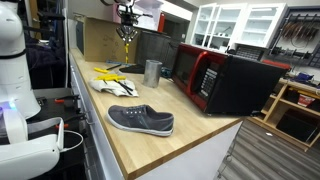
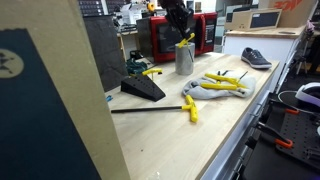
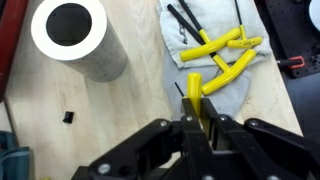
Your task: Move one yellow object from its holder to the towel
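My gripper moves away from the cup [image 3: 75, 40] and down over the towel's yellow-handled tools next, for the release. They lie below toward the counter's edge.
My gripper [image 3: 197, 122] is shut on a yellow-handled tool [image 3: 193, 95] and holds it in the air. In both exterior views the gripper [image 1: 126, 22] [image 2: 179, 22] hangs near the metal cup, with the yellow tool [image 1: 127, 45] [image 2: 187, 40] pointing down from it. In the wrist view the cup [image 3: 75, 40] is at the upper left and looks empty. The pale towel [image 3: 225, 95] [image 1: 110, 87] [image 2: 212, 92] lies beside the cup, with several yellow-handled tools [image 3: 215, 45] on it. The held tool is over the towel's edge.
A grey shoe [image 1: 140, 120] [image 2: 256, 57] lies on the wooden counter [image 1: 190, 145]. A red and black microwave [image 1: 215, 75] stands behind the cup. A black wedge [image 2: 142, 88] and a loose yellow-handled tool [image 2: 190, 108] lie on the counter. A small black bit [image 3: 68, 116] lies near the cup.
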`<state>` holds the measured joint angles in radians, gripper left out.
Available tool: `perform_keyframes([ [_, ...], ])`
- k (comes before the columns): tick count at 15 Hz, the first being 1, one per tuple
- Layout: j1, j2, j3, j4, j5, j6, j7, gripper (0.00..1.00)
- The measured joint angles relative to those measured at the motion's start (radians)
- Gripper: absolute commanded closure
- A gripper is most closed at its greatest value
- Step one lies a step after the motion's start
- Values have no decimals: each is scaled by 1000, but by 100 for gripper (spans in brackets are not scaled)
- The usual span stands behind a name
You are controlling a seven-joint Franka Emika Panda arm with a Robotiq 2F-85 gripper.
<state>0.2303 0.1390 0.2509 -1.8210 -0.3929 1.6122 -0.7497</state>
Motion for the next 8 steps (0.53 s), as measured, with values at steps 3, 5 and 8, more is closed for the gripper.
perform_keyframes([
  [3, 12, -16, 7, -76, -27, -31, -59, 97],
  [5, 14, -29, 9, -139, -35, -35, -119, 97],
  [8, 14, -52, 9, -224, -35, -35, -255, 97],
])
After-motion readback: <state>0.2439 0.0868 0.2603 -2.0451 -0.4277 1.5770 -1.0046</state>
